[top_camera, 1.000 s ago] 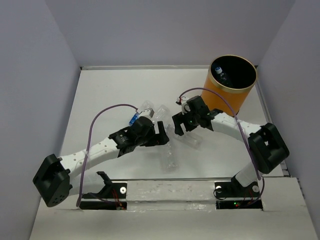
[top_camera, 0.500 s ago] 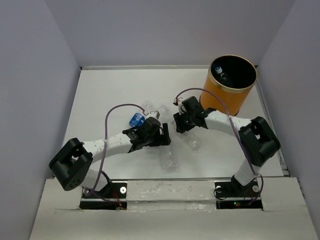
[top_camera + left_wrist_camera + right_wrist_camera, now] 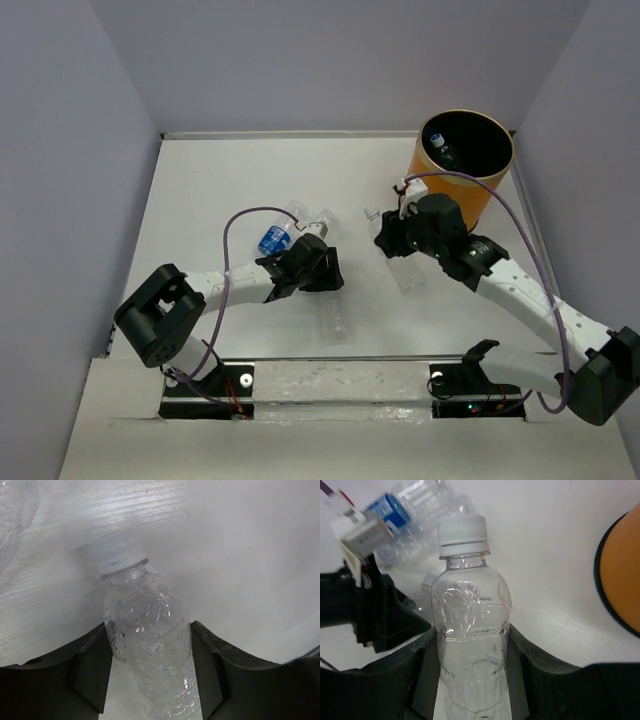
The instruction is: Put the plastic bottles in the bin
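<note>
The left gripper will next go up, move outward to the right in the top view and let go of its bottle over the bin's opening (image 3: 470,146), because the rim of the bin stands high.
My left gripper (image 3: 147,630) is shut on a clear crinkled plastic bottle (image 3: 147,645) with a white cap; both fingers press its sides. From above, this gripper (image 3: 328,272) sits mid-table over that lying bottle (image 3: 336,315). My right gripper (image 3: 472,630) is shut on another white-capped bottle (image 3: 470,625). In the top view that gripper (image 3: 398,238) and its bottle (image 3: 405,270) are left of the orange bin (image 3: 440,190). The bin's orange wall (image 3: 620,580) shows at the right edge of the right wrist view. Inside the bin lies a bottle (image 3: 443,152).
A blue-labelled bottle (image 3: 273,240) and a clear one (image 3: 298,213) lie just beyond my left gripper; the blue-labelled bottle (image 3: 390,507) also shows in the right wrist view. Grey walls enclose the table on three sides.
My left gripper has shut on the bottle at mid-table. My right gripper has closed on its bottle and carried it to the right, toward the bin.
</note>
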Tool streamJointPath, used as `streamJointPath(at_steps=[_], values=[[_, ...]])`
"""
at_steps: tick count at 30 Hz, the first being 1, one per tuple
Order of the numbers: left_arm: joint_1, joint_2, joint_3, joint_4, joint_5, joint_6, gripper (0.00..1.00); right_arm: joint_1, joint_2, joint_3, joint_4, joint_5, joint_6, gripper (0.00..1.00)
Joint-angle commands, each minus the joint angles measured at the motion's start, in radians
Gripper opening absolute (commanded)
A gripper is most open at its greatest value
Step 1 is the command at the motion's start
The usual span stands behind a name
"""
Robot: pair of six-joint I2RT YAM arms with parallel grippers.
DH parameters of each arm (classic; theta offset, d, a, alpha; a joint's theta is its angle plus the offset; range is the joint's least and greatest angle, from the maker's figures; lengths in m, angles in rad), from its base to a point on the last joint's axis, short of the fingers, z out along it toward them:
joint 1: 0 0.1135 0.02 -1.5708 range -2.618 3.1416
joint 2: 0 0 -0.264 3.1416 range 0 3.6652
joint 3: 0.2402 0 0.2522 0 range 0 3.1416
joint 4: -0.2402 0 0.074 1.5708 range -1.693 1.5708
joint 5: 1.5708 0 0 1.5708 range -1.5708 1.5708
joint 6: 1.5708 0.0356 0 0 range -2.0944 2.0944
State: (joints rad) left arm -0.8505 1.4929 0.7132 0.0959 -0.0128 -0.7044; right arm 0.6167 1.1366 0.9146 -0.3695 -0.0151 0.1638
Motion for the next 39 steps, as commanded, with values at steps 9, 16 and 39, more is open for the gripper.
streamJointPath(at_steps=[9,16,39], values=[[-0.001,-0.103,0.000,0.015,0.037,0.019,0.50,-0.090,-0.071,0.340,0.515,0.535,-0.268,0.21],[-0.009,-0.207,-0.015,0.021,0.033,0.019,0.50,-0.455,0.194,0.518,0.727,0.370,-0.188,0.19],[-0.015,-0.399,0.009,0.093,-0.056,0.083,0.49,-0.503,-0.191,0.109,0.557,0.124,0.181,0.47]])
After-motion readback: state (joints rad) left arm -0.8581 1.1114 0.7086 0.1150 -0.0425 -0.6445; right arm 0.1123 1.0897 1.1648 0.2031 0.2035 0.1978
